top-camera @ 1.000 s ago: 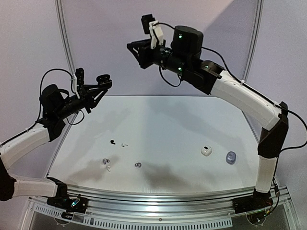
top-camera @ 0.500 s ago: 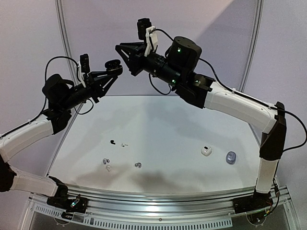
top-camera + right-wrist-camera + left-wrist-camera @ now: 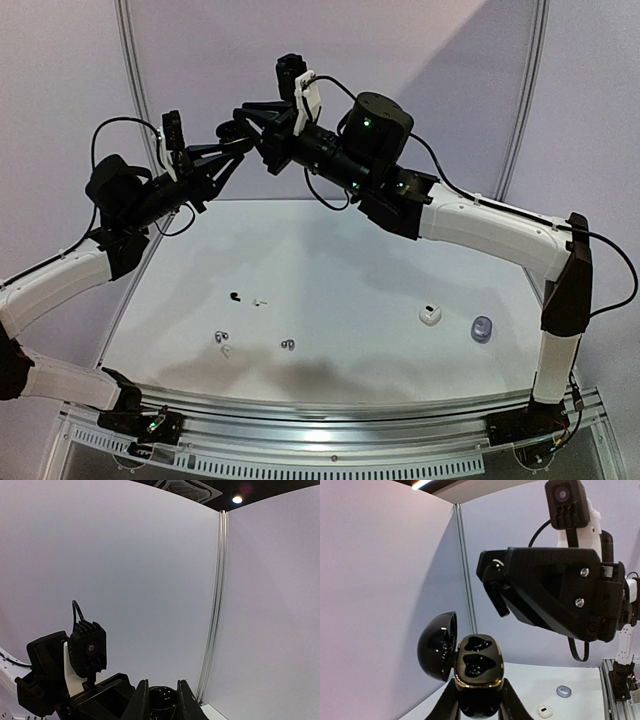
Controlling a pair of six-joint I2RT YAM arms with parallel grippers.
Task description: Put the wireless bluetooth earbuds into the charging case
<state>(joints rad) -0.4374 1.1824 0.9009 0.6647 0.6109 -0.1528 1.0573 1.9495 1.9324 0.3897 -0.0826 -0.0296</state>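
Note:
My right gripper moves back and down next, tilting its fingers downward, and releases the black earbud on the bare tabletop to the left of the white case.
My left gripper (image 3: 230,138) is raised high and shut on an open black charging case (image 3: 479,662). Its lid (image 3: 437,645) is swung left and both wells look empty. My right gripper (image 3: 245,113) hangs close above the case, nearly touching in the top view. It is shut on a small glossy black earbud (image 3: 495,568), also seen between its fingers in the right wrist view (image 3: 162,700). On the table lie a black earbud (image 3: 234,296), a white one (image 3: 260,300), a silvery one (image 3: 219,337), another white one (image 3: 227,350) and a grey one (image 3: 288,345).
A white case (image 3: 430,315) and a blue-grey case (image 3: 482,329) sit on the table's right side; both also show in the left wrist view, white (image 3: 544,711) and blue-grey (image 3: 564,691). White walls and a metal post (image 3: 135,80) stand behind the raised grippers.
My right gripper has swung left and down toward the left gripper. My left gripper has lifted the open case up and right to meet it. The things on the table have not moved.

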